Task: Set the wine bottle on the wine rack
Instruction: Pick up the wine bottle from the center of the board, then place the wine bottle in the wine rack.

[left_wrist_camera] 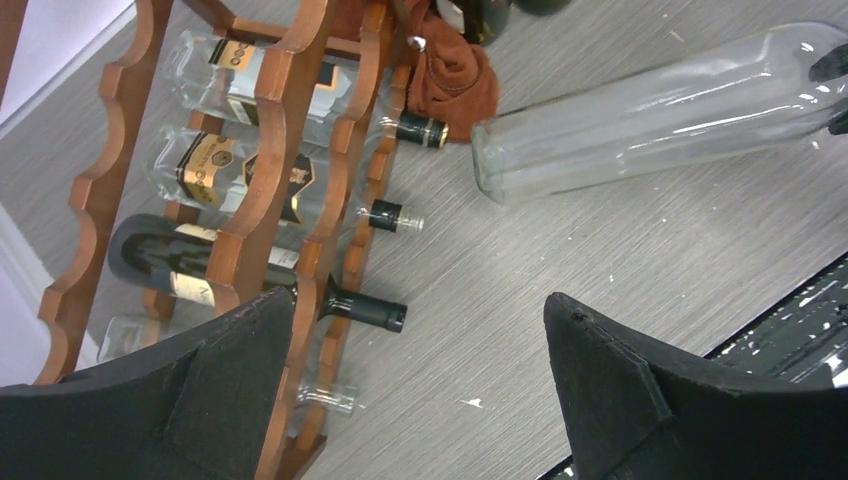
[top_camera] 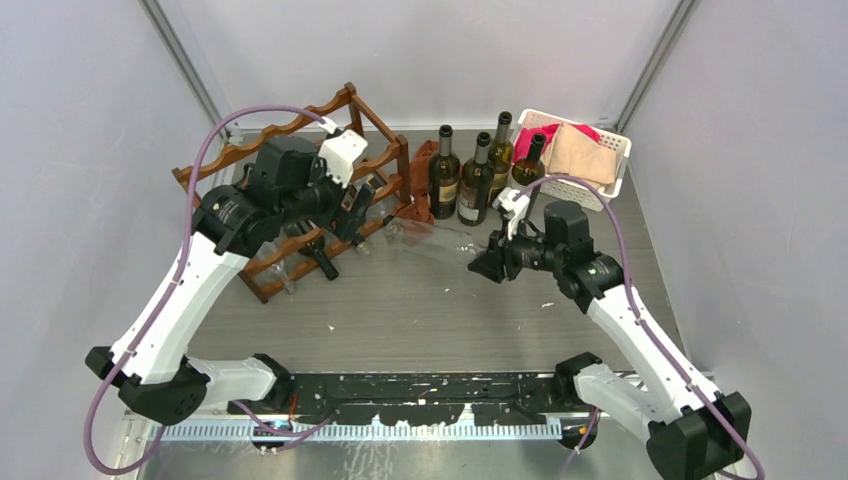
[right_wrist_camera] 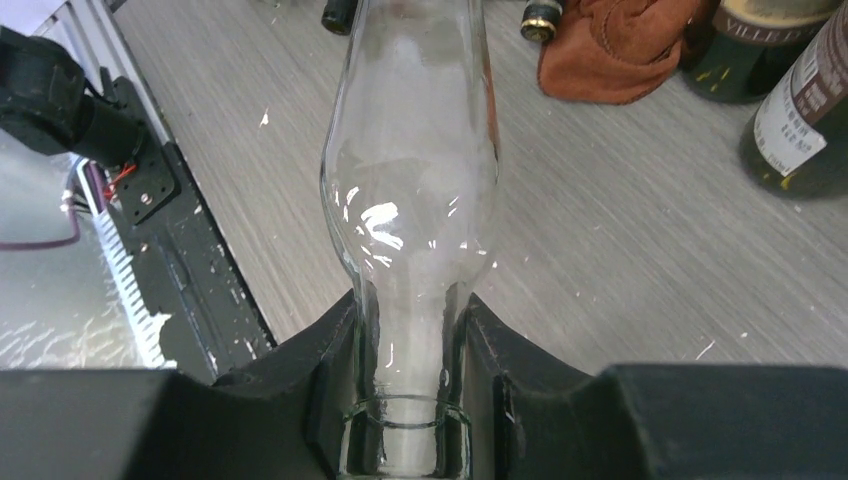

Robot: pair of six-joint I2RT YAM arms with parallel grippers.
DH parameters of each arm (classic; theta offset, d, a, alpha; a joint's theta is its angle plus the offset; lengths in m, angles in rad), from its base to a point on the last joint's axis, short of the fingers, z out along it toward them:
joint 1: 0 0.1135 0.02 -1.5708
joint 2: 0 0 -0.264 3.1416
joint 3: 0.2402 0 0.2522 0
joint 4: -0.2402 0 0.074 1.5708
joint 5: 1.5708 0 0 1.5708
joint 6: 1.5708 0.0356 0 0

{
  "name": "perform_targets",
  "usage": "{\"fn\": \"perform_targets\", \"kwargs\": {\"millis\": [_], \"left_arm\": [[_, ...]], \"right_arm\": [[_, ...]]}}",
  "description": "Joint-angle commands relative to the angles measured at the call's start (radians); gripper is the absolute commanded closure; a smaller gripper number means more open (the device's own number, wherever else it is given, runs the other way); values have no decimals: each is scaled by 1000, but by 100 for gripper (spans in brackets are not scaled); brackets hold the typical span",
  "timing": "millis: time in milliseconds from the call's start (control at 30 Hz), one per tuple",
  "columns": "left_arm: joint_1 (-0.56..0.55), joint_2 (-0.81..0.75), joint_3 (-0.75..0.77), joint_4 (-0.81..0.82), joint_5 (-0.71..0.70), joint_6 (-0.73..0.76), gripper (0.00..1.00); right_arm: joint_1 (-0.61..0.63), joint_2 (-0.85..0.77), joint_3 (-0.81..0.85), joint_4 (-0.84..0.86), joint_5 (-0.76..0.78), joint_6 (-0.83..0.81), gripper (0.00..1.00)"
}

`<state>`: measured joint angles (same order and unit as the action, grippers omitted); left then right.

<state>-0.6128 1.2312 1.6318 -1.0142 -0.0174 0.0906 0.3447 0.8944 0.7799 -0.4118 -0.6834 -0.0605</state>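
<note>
I will next slide the bottle base-first into the rack's cloth-side end (top_camera: 386,184) with my right gripper, because that end is outward of my right gripper and to its left in the top view.
The wine bottle (right_wrist_camera: 410,150) is clear glass and lies roughly level, its base pointing left toward the wine rack (top_camera: 300,123). My right gripper (right_wrist_camera: 415,335) is shut on its neck, right of the table's middle (top_camera: 488,262). In the left wrist view the wine bottle (left_wrist_camera: 650,110) sits at the upper right, apart from the wine rack (left_wrist_camera: 290,110). The dark reddish-brown rack stands at the back left and holds several bottles, necks sticking out. My left gripper (left_wrist_camera: 415,330) hangs open and empty just in front of the rack (top_camera: 352,218).
Several dark bottles (top_camera: 475,185) stand at the back centre. A white basket (top_camera: 612,165) with cloths sits at the back right. A brown cloth (left_wrist_camera: 455,75) lies between the rack and the standing bottles. White walls close in both sides.
</note>
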Motion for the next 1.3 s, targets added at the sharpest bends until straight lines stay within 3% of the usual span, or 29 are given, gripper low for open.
{"fn": "perform_targets", "kwargs": {"millis": [0, 433, 967, 1267], "left_arm": [[9, 13, 67, -14, -75, 28, 6], [101, 93, 129, -3, -40, 85, 6], [163, 122, 152, 23, 8, 76, 7], [187, 109, 136, 67, 43, 53, 7]], "right_arm": [[54, 46, 98, 247, 90, 70, 99], [133, 200, 160, 431, 248, 133, 99], [188, 356, 228, 565, 312, 159, 99], [281, 462, 190, 788, 451, 122, 99]]}}
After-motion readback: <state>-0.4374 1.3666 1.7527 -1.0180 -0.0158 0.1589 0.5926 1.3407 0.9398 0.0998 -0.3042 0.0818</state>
